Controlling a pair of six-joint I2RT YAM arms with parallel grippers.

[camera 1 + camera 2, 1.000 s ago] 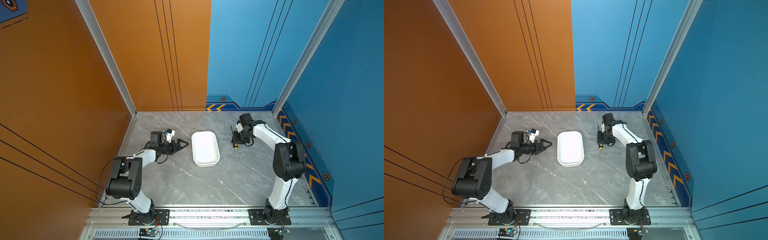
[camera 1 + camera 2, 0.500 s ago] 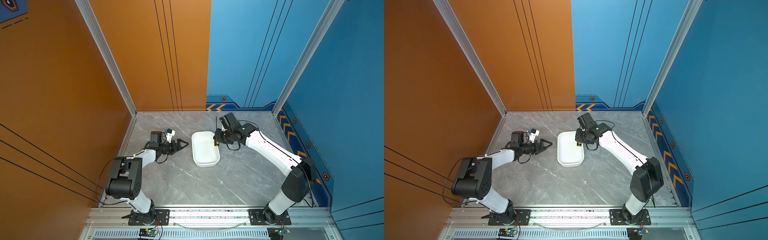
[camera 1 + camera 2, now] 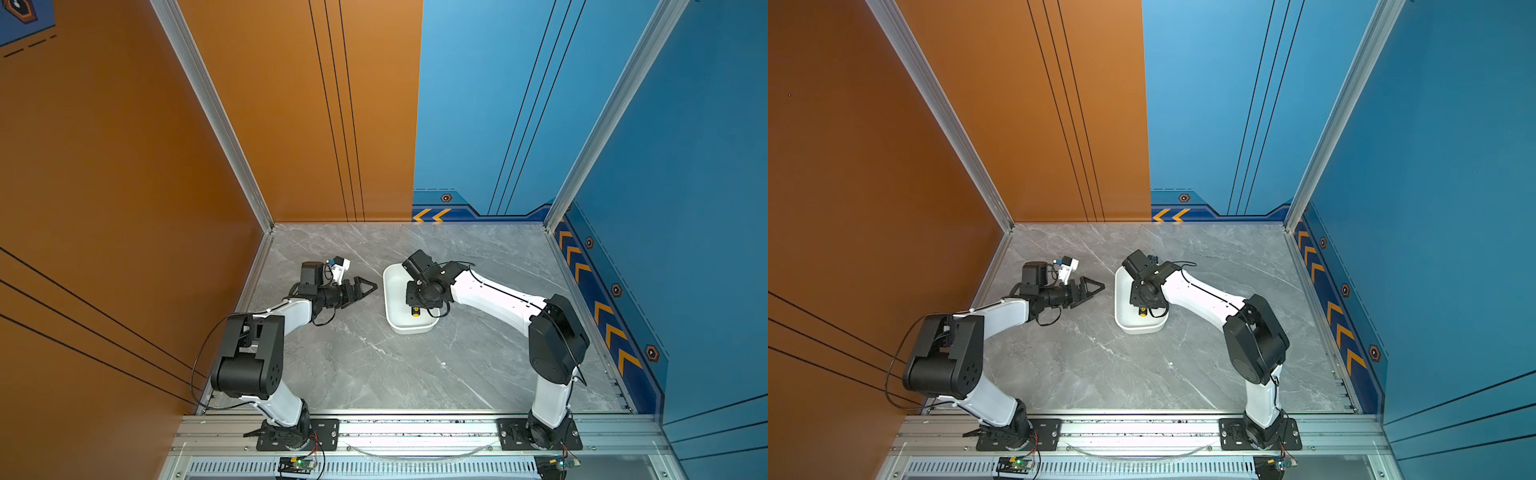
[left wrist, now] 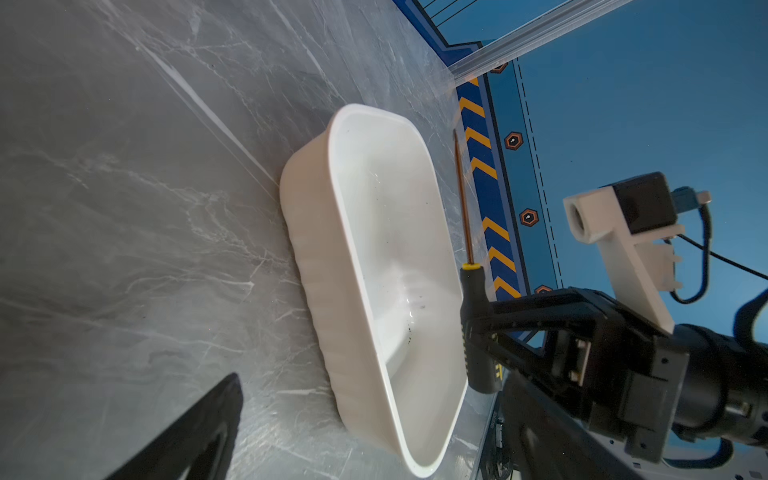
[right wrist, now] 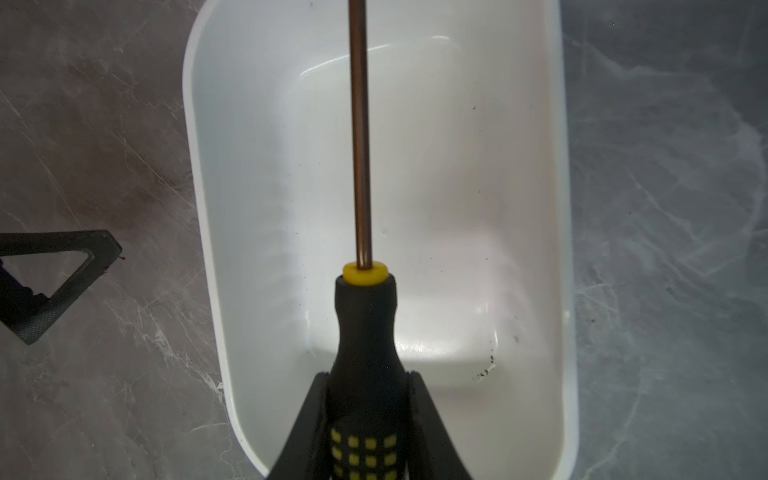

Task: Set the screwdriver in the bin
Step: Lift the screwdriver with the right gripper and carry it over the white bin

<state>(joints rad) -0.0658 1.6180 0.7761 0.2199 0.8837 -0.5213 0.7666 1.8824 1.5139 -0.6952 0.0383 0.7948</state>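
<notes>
The bin's white bottom lies empty below my right gripper. My right gripper should move down between the bin's sides next and release the screwdriver (image 5: 365, 324) on that bottom.
The screwdriver (image 5: 365, 324) has a black handle with yellow squares, a yellow collar and a thin shaft. My right gripper (image 5: 368, 415) is shut on its handle. It holds it level above the white bin (image 5: 536, 208), shaft pointing along the bin's length. The left wrist view shows the screwdriver (image 4: 473, 316) hanging clear above the bin (image 4: 316, 266). In both top views only its yellow end (image 3: 415, 311) (image 3: 1143, 312) shows under the right wrist, over the bin (image 3: 390, 299) (image 3: 1121, 307). My left gripper (image 3: 372, 286) (image 3: 1099, 286) hovers above the table left of the bin, open and empty.
The bin sits mid-table on grey marble. Orange wall panels close the left and back, blue ones the right and back. One finger (image 5: 62, 282) of the left gripper lies a short way from the bin's left wall. A metal rail runs along the front edge.
My right arm has carried the screwdriver from the right side of the table leftwards to above the bin. The left arm has not moved.
</notes>
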